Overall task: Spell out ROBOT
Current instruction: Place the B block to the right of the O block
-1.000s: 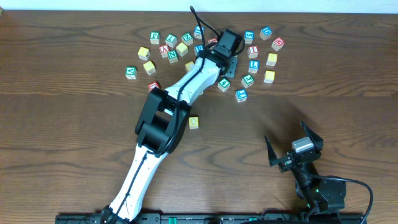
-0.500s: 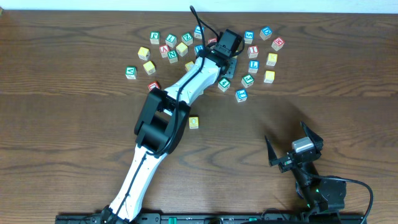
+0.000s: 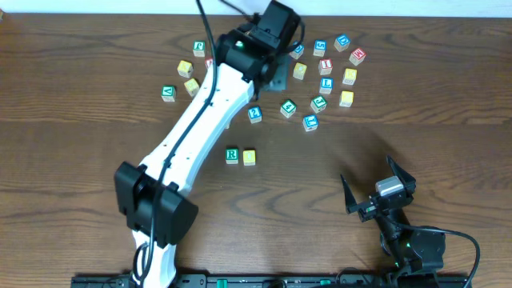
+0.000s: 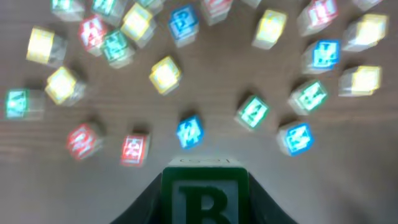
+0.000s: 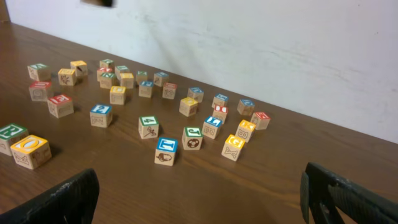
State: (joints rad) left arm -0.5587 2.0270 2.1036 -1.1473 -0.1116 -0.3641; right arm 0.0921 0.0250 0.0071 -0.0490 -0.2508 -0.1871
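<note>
I will move my left gripper back and down next, onto the bare tabletop [image 3: 265,158] beside the O, opposite the R, and let go of the B there, because B comes after O in ROBOT.
A green R block [image 3: 232,155] and a yellow O block [image 3: 250,157] sit side by side mid-table. They also show at the left edge of the right wrist view, R [image 5: 11,134] and O [image 5: 29,150]. My left gripper [image 3: 278,74] is raised over the scattered letter blocks at the back. In the left wrist view it [image 4: 204,208] is shut on a green B block [image 4: 204,198]. The B block is hidden in the overhead view. My right gripper [image 3: 376,194] is open and empty near the front right, and shows the same in its own view [image 5: 199,199].
Several loose letter blocks lie scattered across the back of the table, from a green one [image 3: 168,93] on the left to a red one [image 3: 357,56] on the right. The R and O blocks lie nearest the front. A white wall [image 5: 249,37] runs behind the table.
My left arm has lifted and swung away from the middle. This uncovers the R block beside the yellow O block. The right arm has not moved.
</note>
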